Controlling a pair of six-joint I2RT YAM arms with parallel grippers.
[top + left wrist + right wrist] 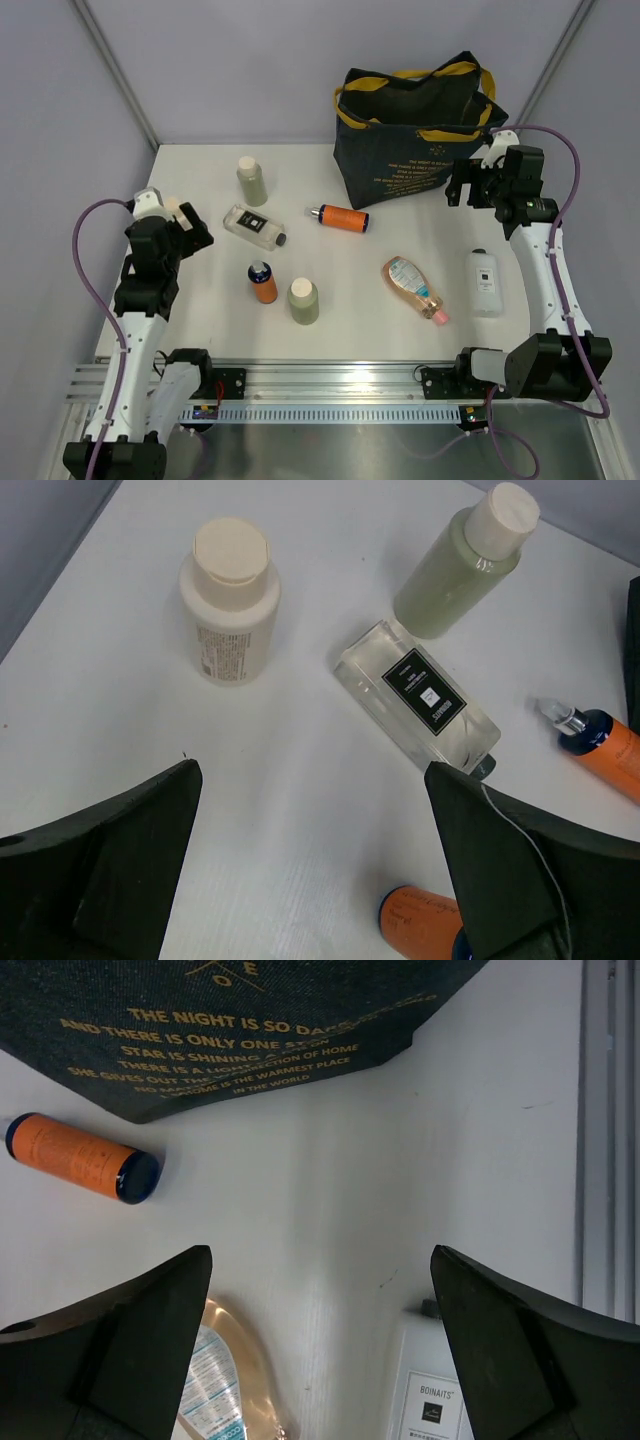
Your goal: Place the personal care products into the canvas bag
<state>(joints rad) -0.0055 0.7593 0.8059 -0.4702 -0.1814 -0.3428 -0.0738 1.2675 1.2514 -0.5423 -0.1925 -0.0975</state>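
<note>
The off-white bottle's body (pixel 180 213) (pixel 231 645) stands upright beyond my fingers, so I will move my open left gripper outward and down around it, below the bottle's cap.
The navy canvas bag (pixel 415 125) with yellow handles stands at the back right; its printed side shows in the right wrist view (pixel 250 1030). On the table lie or stand two pale green bottles (pixel 252 180) (pixel 303 300), a clear flat bottle (pixel 255 225) (pixel 420 695), a lying orange bottle (pixel 340 217) (pixel 80 1155), a standing orange bottle (pixel 263 283), a peach teardrop bottle (pixel 412 287) and a white rectangular bottle (pixel 485 282). My left gripper (pixel 195 232) (pixel 310 770) is open and empty, left of the clear bottle. My right gripper (pixel 462 185) (pixel 320 1250) is open and empty beside the bag's right corner.
An off-white bottle with a cream cap (pixel 230 600) stands left of the clear bottle, close under my left gripper. The table's left edge meets a grey wall. A metal rail (pixel 340 385) runs along the near edge.
</note>
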